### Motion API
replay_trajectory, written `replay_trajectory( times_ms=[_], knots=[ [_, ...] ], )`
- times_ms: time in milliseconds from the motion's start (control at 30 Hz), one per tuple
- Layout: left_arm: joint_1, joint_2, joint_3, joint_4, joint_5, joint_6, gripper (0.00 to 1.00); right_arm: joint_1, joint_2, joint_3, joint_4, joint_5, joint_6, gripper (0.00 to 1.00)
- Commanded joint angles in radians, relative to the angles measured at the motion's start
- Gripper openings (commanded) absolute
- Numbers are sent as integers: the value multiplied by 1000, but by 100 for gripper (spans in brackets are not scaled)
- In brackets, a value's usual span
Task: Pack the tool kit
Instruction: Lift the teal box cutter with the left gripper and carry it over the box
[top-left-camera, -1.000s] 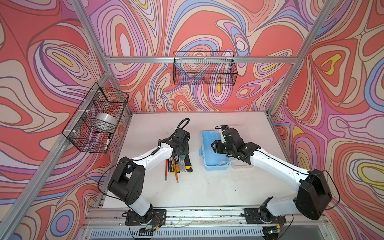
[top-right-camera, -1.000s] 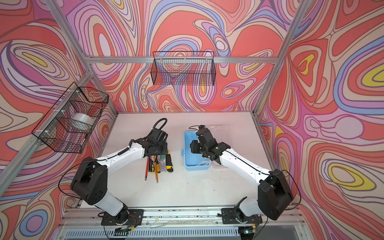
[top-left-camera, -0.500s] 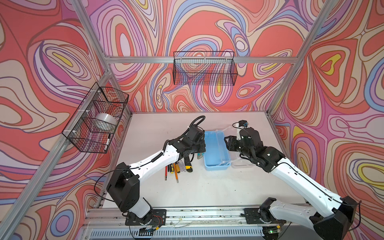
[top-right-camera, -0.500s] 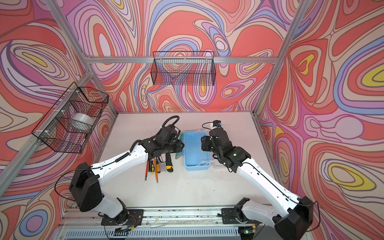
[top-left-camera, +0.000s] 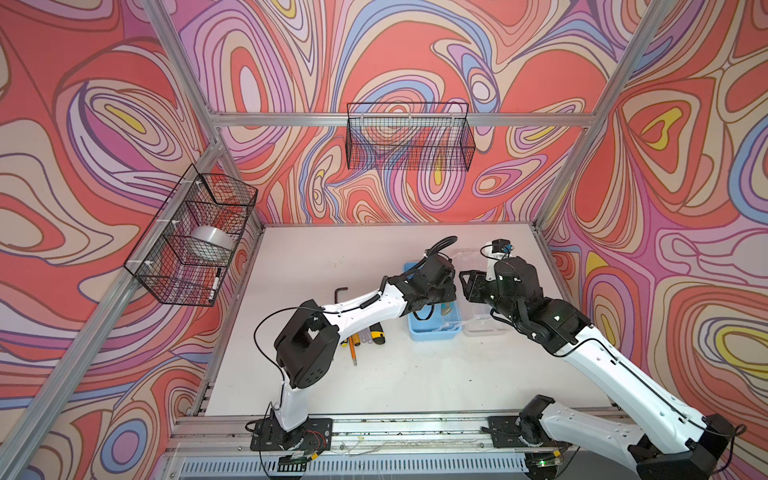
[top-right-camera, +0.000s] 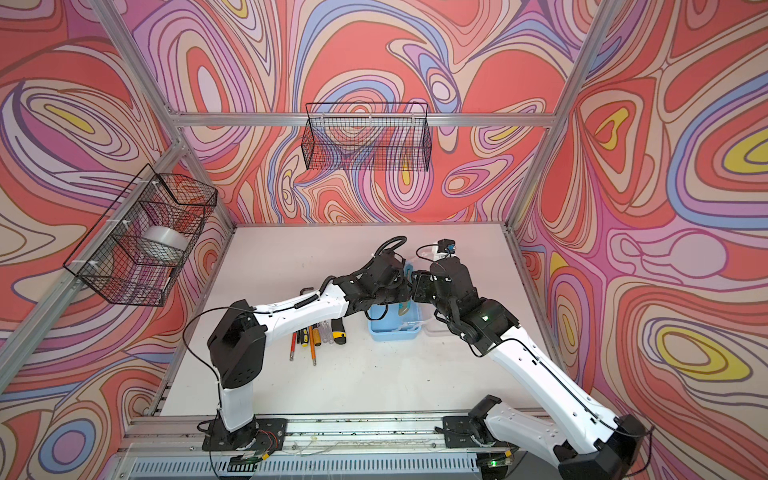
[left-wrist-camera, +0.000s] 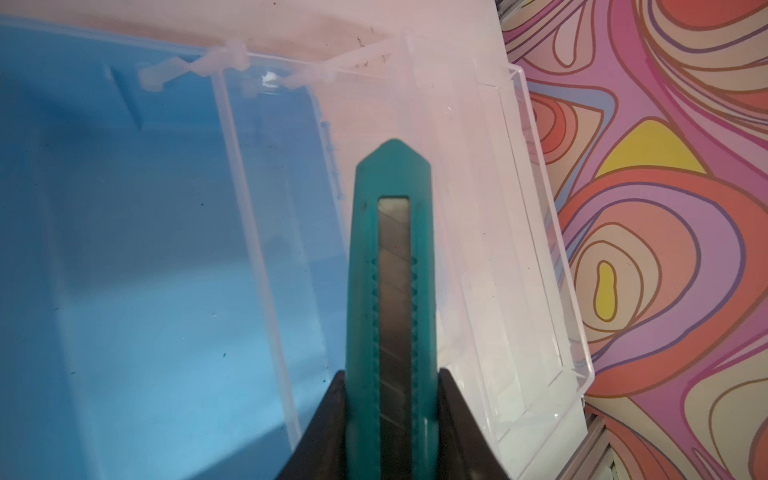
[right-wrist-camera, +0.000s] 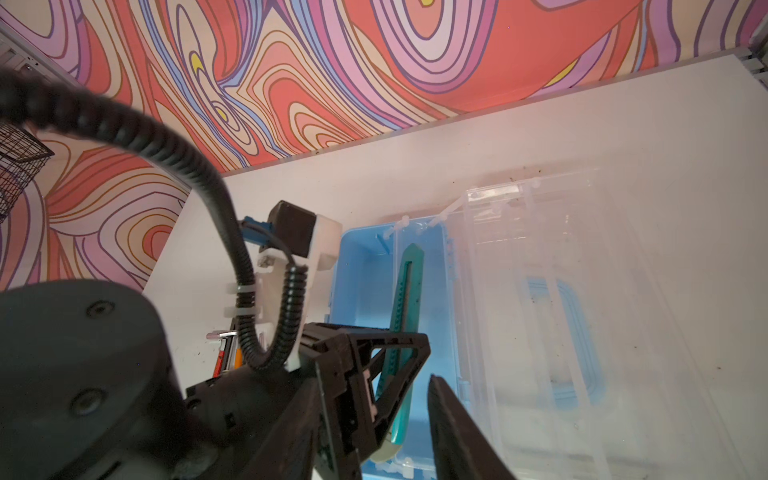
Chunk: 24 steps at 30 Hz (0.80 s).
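Observation:
The box's narrow section (left-wrist-camera: 286, 208) lies below my left gripper, beside the lid. Next, my left gripper lowers toward that section and releases the teal utility knife (left-wrist-camera: 392, 249) there.
The tool kit's light-blue box (top-left-camera: 434, 330) (top-right-camera: 392, 332) lies open on the white table, its clear lid (top-left-camera: 482, 324) (right-wrist-camera: 561, 291) flat on the right of it. My left gripper (left-wrist-camera: 392, 382) (top-left-camera: 440, 295) is shut on a teal utility knife (left-wrist-camera: 392, 249) (right-wrist-camera: 405, 299) (top-right-camera: 404, 309), held above the box's inside, tip toward the far end. My right gripper (right-wrist-camera: 373, 370) (top-left-camera: 467, 286) hovers open just right of the left one, over the seam of box and lid, gripping nothing. Screwdrivers (top-left-camera: 361, 336) (top-right-camera: 316, 334) and a black hex key (top-left-camera: 338, 293) lie left of the box.
A yellow-and-black tool (top-left-camera: 377, 334) lies beside the screwdrivers under my left forearm. A black wire basket (top-left-camera: 409, 141) hangs on the back wall. Another basket (top-left-camera: 191, 237) on the left wall holds a white bowl (top-left-camera: 210, 241) and a marker.
My left gripper has carried the teal knife from the tool pile rightward to above the open box. My right gripper has drawn back from the box toward the lid side.

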<state>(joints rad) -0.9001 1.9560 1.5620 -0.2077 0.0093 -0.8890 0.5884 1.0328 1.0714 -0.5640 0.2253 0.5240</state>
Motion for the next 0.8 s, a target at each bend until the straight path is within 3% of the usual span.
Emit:
replay_trajectory(
  times_ms=[0, 400, 567, 767],
  knots=[
    [-5, 39, 53, 30, -26, -45, 23, -6, -18, -26, -16, 20, -15, 45],
    [-5, 170, 139, 26, -59, -92, 28, -9, -6, -63, -4, 5, -15, 46],
    [-5, 202, 178, -1, -56, -87, 47, -10, -9, -81, 8, -7, -11, 47],
    [-5, 210, 172, 26, -45, -99, 53, -10, 5, -83, 19, -17, -11, 49]
  ],
)
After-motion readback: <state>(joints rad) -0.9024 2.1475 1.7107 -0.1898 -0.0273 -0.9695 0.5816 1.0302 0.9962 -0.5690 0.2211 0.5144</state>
